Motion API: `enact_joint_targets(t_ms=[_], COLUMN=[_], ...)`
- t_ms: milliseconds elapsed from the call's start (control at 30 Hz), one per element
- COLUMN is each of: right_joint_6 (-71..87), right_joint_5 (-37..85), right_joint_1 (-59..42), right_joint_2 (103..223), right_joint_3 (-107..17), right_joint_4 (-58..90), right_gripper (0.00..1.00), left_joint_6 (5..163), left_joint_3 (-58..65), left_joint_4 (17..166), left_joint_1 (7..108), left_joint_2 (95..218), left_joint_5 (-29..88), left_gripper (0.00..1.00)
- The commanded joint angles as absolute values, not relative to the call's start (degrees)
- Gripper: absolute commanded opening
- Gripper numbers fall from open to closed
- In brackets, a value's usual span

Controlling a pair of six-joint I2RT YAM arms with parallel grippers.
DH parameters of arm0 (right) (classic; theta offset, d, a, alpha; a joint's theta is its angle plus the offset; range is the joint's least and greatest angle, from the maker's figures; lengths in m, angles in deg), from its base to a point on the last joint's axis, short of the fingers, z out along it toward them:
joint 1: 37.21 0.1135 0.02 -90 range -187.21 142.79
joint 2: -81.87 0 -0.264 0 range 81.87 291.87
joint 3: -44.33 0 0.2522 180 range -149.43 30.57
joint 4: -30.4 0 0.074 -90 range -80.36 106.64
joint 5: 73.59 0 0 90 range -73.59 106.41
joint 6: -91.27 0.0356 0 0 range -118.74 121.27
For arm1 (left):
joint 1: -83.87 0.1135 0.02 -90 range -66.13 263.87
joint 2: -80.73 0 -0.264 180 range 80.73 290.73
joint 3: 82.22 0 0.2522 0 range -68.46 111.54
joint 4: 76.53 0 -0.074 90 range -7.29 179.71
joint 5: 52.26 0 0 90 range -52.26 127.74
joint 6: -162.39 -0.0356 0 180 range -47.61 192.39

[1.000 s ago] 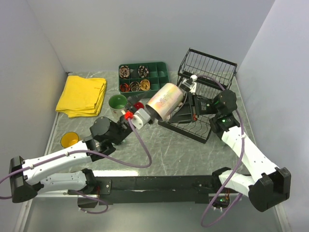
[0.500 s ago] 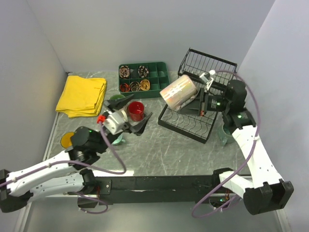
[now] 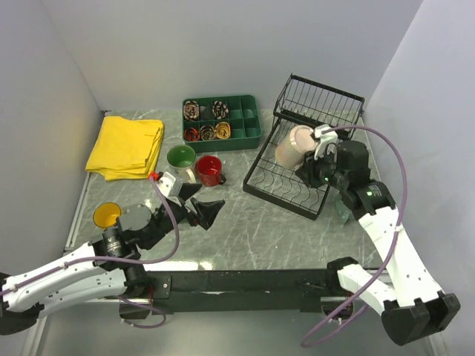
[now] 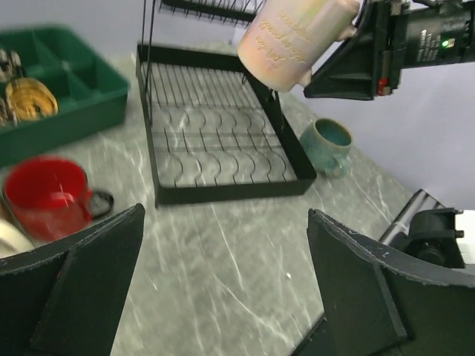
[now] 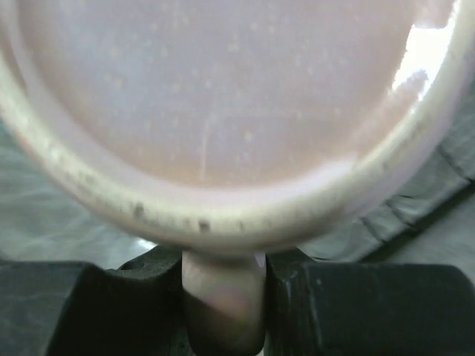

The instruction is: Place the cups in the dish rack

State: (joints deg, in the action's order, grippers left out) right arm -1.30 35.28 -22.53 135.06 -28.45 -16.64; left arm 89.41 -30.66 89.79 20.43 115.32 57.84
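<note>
The rack base's side by the green tray is empty, so my right gripper needs to move toward it, lower the mug opening-down onto the rack's wires and release the mug's handle.
My right gripper (image 3: 318, 150) is shut on the handle (image 5: 223, 304) of the beige-pink mug (image 3: 295, 145), which it holds tilted above the base of the black wire dish rack (image 3: 291, 194). The mug also shows in the left wrist view (image 4: 300, 33), above the rack (image 4: 215, 141). My left gripper (image 3: 202, 202) is open and empty over the table, left of the rack. The red mug (image 3: 210, 170) and the cream mug with green inside (image 3: 180, 158) stand behind it. The yellow mug (image 3: 107, 215) stands far left. A teal mug (image 4: 326, 144) stands right of the rack. The other teal mug is out of view.
A green compartmented tray (image 3: 243, 122) with small items stands at the back, left of the rack. A yellow cloth (image 3: 126, 144) lies at the back left. Walls close the table on the left, back and right.
My left gripper has pulled back toward the near left, away from the beige-pink mug. My right gripper has carried that mug right and down over the rack.
</note>
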Motion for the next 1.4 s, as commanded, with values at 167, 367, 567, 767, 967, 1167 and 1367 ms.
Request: enact_joint_targets(t_ms=[167, 367, 567, 767, 967, 1167, 1367], right_joint_6=[-12.4, -13.2, -11.7, -10.9, -9.3, -9.5, -9.8], right_joint_5=[12.1, 9.2, 12.2, 13.5, 13.6, 13.0, 14.1], right_joint_1=[-18.1, -17.7, -17.6, -17.7, -17.7, -18.3, -18.8], right_joint_2=[144.3, 152.8, 156.4, 159.4, 166.1, 170.5, 172.0], right_joint_3=[-24.7, -22.6, -21.9, -20.2, -21.4, -20.6, -20.4], right_joint_4=[8.0, 19.5, 25.9, 33.2, 37.3, 42.8, 40.3], right_gripper=[0.00, 0.00, 0.00, 0.00, 0.00, 0.00, 0.01], left_joint_6=[101.6, 103.8, 103.7, 103.2, 104.0, 104.3, 104.6], left_joint_3=[-32.4, -33.4, -33.6, -34.3, -34.6, -35.1, -36.4], left_joint_4=[85.8, 84.6, 84.2, 84.3, 84.2, 83.7, 83.9], left_joint_1=[20.2, 20.2, 20.2, 20.2, 20.2, 20.2, 20.2], left_joint_2=[109.7, 107.9, 108.1, 107.5, 107.4, 106.9, 105.7], left_joint_5=[60.8, 61.9, 62.7, 63.0, 62.9, 63.1, 63.4], left_gripper=[0.96, 0.96, 0.96, 0.96, 0.96, 0.96, 0.96])
